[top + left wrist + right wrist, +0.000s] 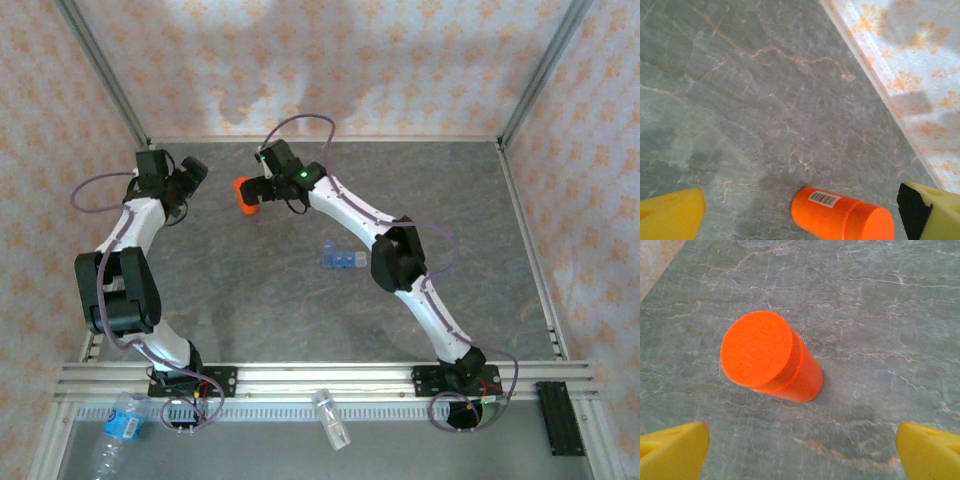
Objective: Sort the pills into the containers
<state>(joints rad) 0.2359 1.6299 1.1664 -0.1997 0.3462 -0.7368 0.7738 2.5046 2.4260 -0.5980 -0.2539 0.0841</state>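
Note:
I need to move my right gripper down and over toward the orange vial (244, 194) (767, 357) until its yellow fingers are on both sides of the vial. Then I can grab.
The containers, a small translucent blue pill-organizer strip (342, 258), lie mid-table beside the right arm's elbow. The pills are out of view. An orange capped vial (244, 194) stands upright at the back of the table. My right gripper (264, 188) hovers just right of the vial, open; from its wrist the vial (767, 357) sits ahead of the empty gap in the right gripper (802, 440), between yellow fingers (675, 450). My left gripper (192, 174) is open to the vial's left and apart from it. The vial (840, 215) with its barcode label shows low between the left gripper's (801, 207) fingers (670, 215).
A clear water bottle (118, 428) and a small clear container (331, 418) lie on the ledge in front of the arm bases. A black block (558, 418) sits at front right. Patterned walls enclose the table; the back wall's foot (875, 75) runs close to the left gripper.

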